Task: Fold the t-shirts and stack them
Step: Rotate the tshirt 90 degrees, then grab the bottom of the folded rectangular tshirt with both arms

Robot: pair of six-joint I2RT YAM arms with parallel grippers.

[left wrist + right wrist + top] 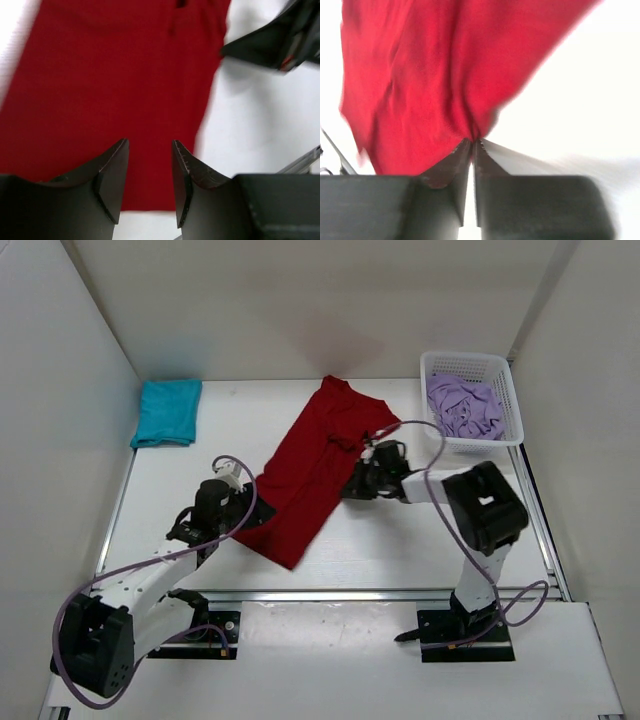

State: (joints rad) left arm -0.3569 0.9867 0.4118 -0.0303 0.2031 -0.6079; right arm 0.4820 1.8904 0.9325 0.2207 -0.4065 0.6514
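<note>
The left gripper will next go down, and then it will move back onto the hem's corner on its own side (239,535).
The dark red t-shirt (315,465) lies spread on a slant across the middle of the table, part folded lengthwise. My right gripper (352,488) sits at its right edge, and the right wrist view shows that gripper (472,141) shut on a bunched pinch of the red cloth (420,75). My left gripper (250,512) is at the shirt's lower left edge. In the left wrist view it (150,145) stands open, with flat red cloth (110,75) showing in the gap beyond its fingers. A folded teal t-shirt (167,412) lies at the back left. The lilac t-shirt (465,405) is crumpled in the basket.
The white mesh basket (512,400) stands at the back right corner. White walls close the table in on the left, back and right. The right arm's dark gripper (280,40) shows at the top right of the left wrist view.
</note>
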